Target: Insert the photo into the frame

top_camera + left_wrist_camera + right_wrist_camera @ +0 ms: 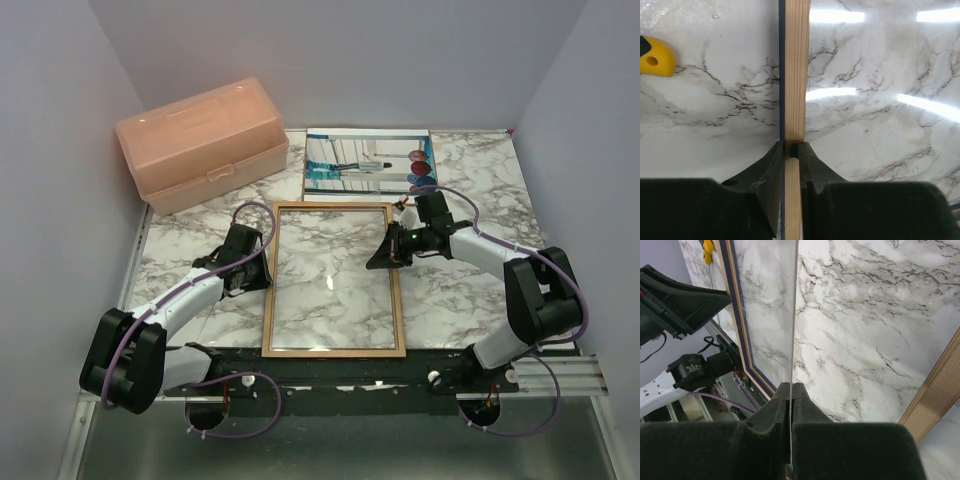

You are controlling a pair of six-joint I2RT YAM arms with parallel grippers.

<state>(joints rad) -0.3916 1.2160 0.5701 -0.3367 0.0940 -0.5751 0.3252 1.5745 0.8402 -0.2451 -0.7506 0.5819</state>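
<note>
The pane's edge is raised above the frame, so the robot's right gripper will next go down toward the frame's nearest wooden bar [396, 284] below it and let go of the pane's edge.
The frame [333, 280] lies flat in the middle of the table, light wood face up. My left gripper [262, 265] is shut on its left rail; in the left wrist view the fingers [792, 149] pinch the wooden rail [796, 75], with a navy edge beside it. My right gripper [385, 255] is at the frame's right side, shut on the thin edge of the clear pane [794, 315], seen edge-on between its tips [791, 390]. The photo [368, 163], with columns and red and blue balloons, lies flat behind the frame, held by neither gripper.
A peach plastic box [205, 143] stands at the back left. A small yellow object [657, 57] lies on the marble left of the frame. The frame's right rail [935, 390] runs past my right gripper. Grey walls enclose the table.
</note>
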